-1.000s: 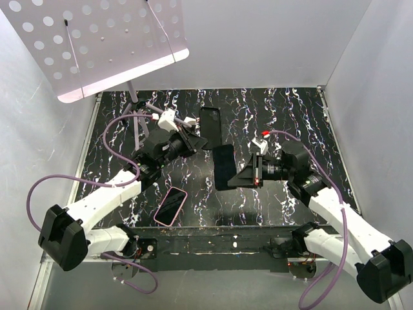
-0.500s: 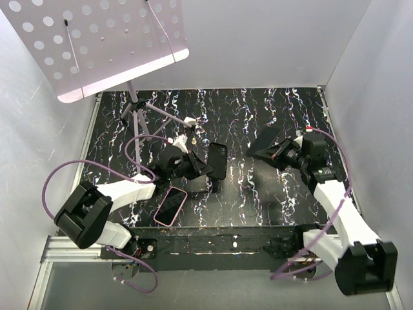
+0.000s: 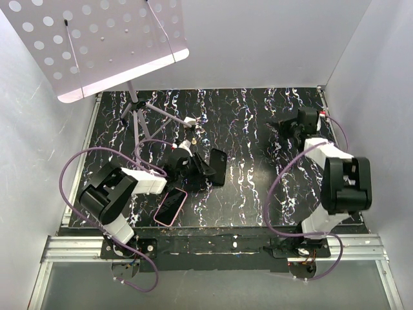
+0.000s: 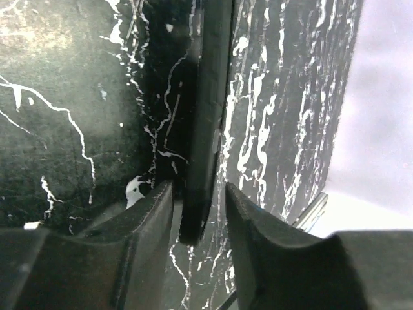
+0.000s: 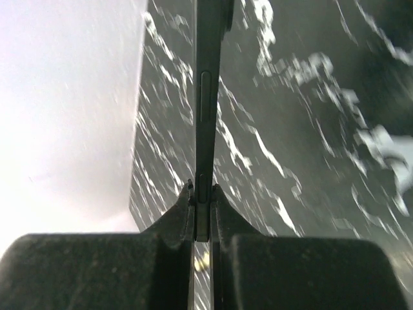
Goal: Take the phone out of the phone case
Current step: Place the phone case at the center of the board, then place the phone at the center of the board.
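Note:
My right gripper moves outward and down next to release the phone on the bare tabletop by the back wall [image 3: 278, 103], which lies outward and below.
A black phone case [image 3: 219, 166] lies almost flat on the marbled table, near the centre. My left gripper [image 3: 205, 166] is at the case's near end. In the left wrist view the case [image 4: 210, 97] runs between my fingers [image 4: 155, 213] with a gap on both sides, so the left gripper [image 4: 197, 190] is open. My right gripper [image 3: 290, 124] is far right at the back and is shut on the thin black phone [image 3: 277, 123]. In the right wrist view the gripper [image 5: 202, 187] pinches the phone [image 5: 208, 64] edge-on, with its side buttons showing.
A pink-rimmed phone [image 3: 171, 205] lies flat near the table's front edge, just below my left gripper. A perforated white music stand [image 3: 97, 45] overhangs the back left, and its tripod legs [image 3: 139, 119] stand on the table. White walls close in on three sides.
My right arm has swung to the far back right with the phone. My left arm has folded back and brought the case down to the table, and its jaws now stand apart from the case.

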